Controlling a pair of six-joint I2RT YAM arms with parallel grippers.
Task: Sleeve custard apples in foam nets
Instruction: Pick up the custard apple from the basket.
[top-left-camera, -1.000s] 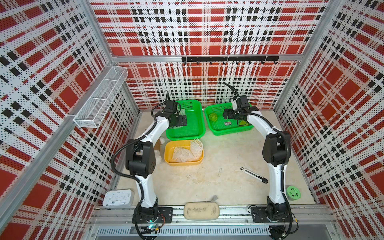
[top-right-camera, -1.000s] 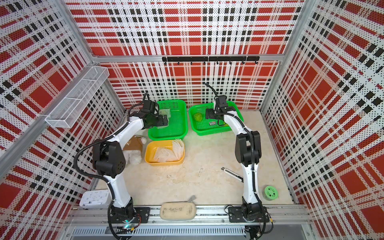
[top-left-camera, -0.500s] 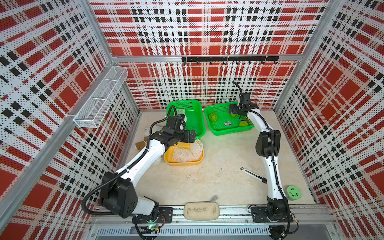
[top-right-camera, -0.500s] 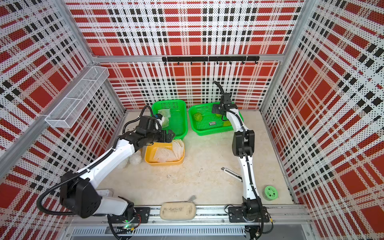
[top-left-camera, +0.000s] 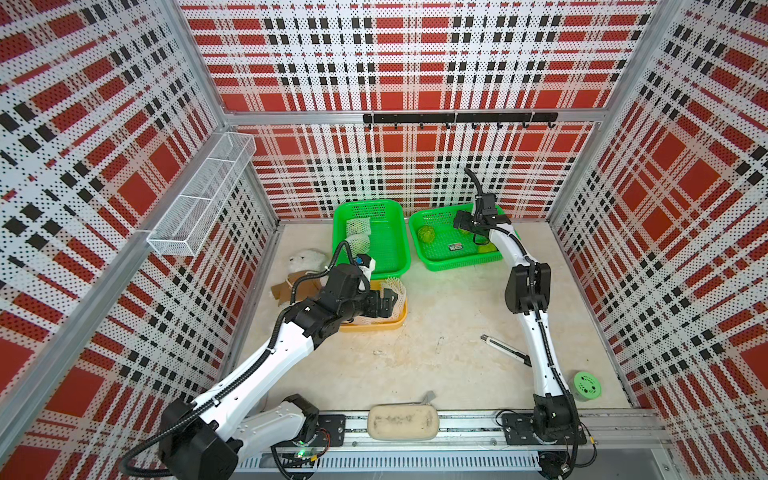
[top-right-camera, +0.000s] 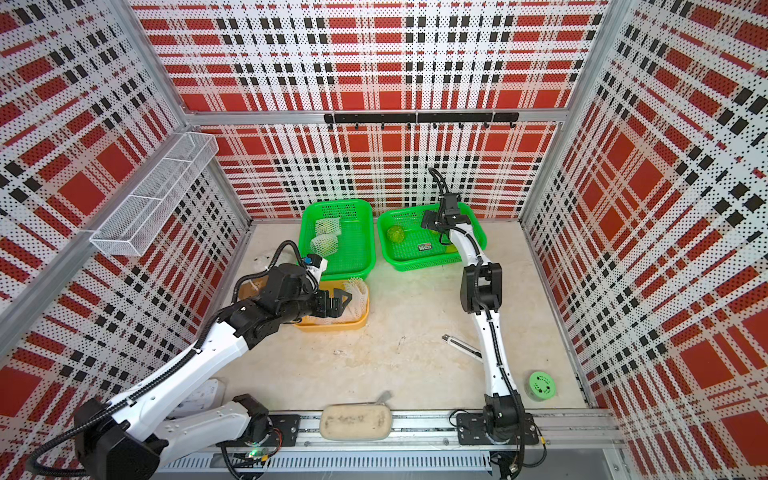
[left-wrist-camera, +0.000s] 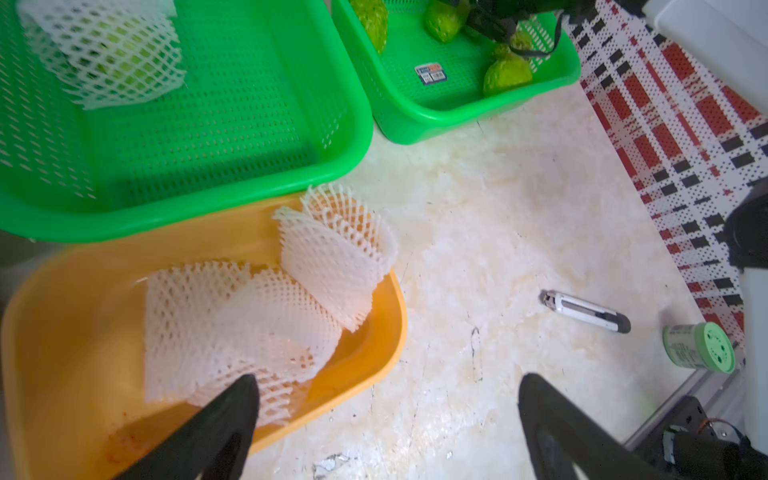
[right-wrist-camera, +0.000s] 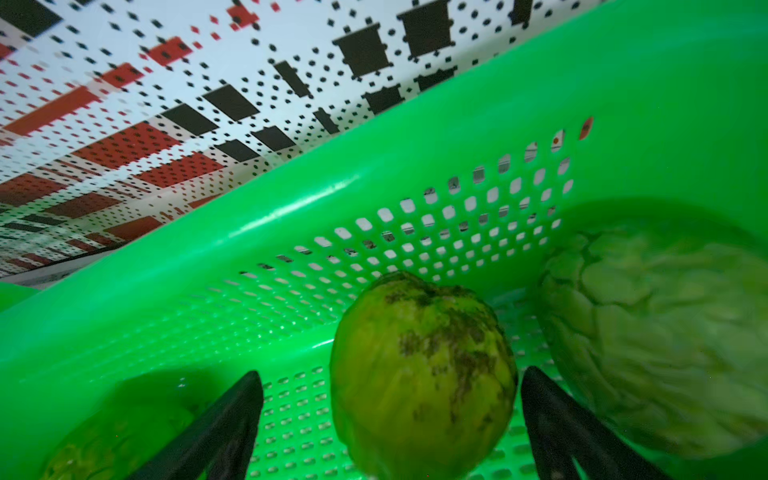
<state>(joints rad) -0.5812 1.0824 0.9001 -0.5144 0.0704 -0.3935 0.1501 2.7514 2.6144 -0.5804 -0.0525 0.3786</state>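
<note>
The robot's right gripper will ease down a little further over the yellow-green speckled custard apple (right-wrist-camera: 424, 380) and close on its sides, since it already lies between the gripper's fingers.
Bare custard apples (top-left-camera: 426, 233) lie in the right green basket (top-left-camera: 457, 262). My right gripper (top-left-camera: 457, 220) is low inside it, open, with one yellow-green speckled custard apple (right-wrist-camera: 424, 374) between its fingers, ungripped; a paler one (right-wrist-camera: 665, 332) lies beside it. Loose white foam nets (left-wrist-camera: 249, 324) are piled in the yellow tray (left-wrist-camera: 62, 311), one standing on edge (left-wrist-camera: 336, 257). My left gripper (left-wrist-camera: 384, 378) hovers open and empty over the tray's near corner, one fingertip (left-wrist-camera: 241, 399) above the nets. Two netted fruits (top-left-camera: 358, 232) rest in the left green basket (top-left-camera: 390, 253).
A white plush bear (top-left-camera: 305, 262) and cardboard scrap (top-left-camera: 286, 286) lie at the left wall. A box cutter (top-left-camera: 505, 349) and a pale green round container (top-left-camera: 587, 385) sit near the right arm. A beige pouch (top-left-camera: 403, 422) lies on the front rail.
My left arm has swung out of the left green basket, back and up, to over the yellow tray. The right gripper has shifted slightly inside the right basket.
</note>
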